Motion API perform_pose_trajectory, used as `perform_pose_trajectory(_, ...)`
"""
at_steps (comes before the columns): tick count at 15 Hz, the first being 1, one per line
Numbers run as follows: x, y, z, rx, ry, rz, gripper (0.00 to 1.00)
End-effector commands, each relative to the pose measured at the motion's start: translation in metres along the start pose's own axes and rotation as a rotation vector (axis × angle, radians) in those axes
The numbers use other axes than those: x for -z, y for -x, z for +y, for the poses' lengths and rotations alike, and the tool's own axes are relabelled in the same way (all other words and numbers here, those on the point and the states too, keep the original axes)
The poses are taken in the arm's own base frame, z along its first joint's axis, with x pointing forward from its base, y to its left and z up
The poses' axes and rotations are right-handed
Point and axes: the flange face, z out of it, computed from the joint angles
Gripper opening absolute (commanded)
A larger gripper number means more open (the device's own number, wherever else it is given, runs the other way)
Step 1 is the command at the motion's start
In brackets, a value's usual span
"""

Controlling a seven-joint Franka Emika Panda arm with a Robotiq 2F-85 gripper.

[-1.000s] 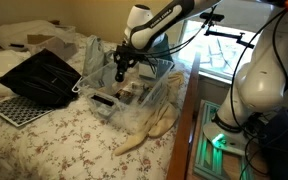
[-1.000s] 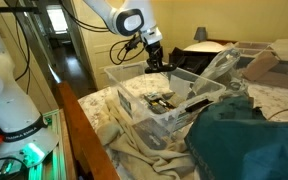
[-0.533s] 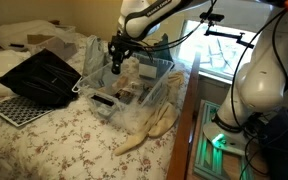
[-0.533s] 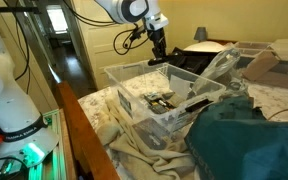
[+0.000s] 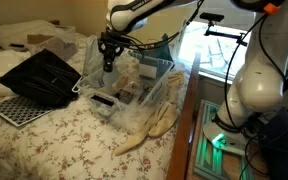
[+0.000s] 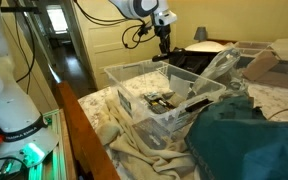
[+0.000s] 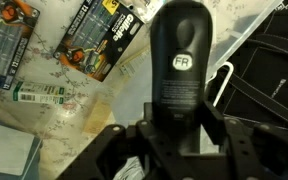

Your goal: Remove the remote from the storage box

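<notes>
My gripper needs to move outward toward the black case [image 5: 48, 76], past the box's far rim, and release the remote, because the clear box is still beneath it.
In the wrist view a black remote [image 7: 182, 68] with a small round logo stands lengthwise between the jaws of my gripper [image 7: 182, 135], which is shut on it. Both exterior views show the gripper [image 5: 108, 62] [image 6: 164, 48] lifted well above the clear storage box [image 5: 104, 101] [image 6: 156, 126], over its far side. The remote [image 5: 108, 68] hangs from the fingers as a dark sliver. Beneath it, through the box's clear plastic, lie printed packs [image 7: 104, 35] and papers.
A black fabric bag [image 5: 44, 75] [image 6: 199, 55] lies on the flowered bed beyond the box. A black-and-white checkered board [image 5: 14, 108] sits by the bag. Teal cloth [image 6: 244, 140] is piled near the box, and a wooden bed rail [image 5: 189, 120] runs alongside.
The gripper has risen out of the box with the remote in it and shifted toward the black bag.
</notes>
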Motion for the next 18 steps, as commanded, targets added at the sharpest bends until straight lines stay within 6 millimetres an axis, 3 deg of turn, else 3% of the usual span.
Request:
perform_pose_trajectory(1, -0.009, -0.016, -0.026, -0.023, -0.022, -0.054, 0.26)
perform_pose_trajectory(9, -0.029, -0.040, -0.046, -0.150, -0.078, -0.095, 0.26)
perform_pose_trajectory(10, -0.029, -0.044, -0.046, -0.163, -0.080, -0.089, 0.26)
perform_pose_trajectory(11, -0.029, -0.035, -0.037, -0.122, -0.058, -0.077, 0.26)
perform_pose_trajectory(12, -0.031, -0.037, -0.037, -0.124, -0.057, -0.077, 0.51)
perform_pose_trajectory(16, -0.032, -0.036, -0.037, -0.123, -0.055, -0.078, 0.51)
perform_pose_trajectory(17, -0.032, -0.036, -0.036, -0.123, -0.055, -0.078, 0.26)
perform_pose_trajectory(18, -0.035, -0.039, -0.038, -0.146, -0.055, -0.080, 0.26)
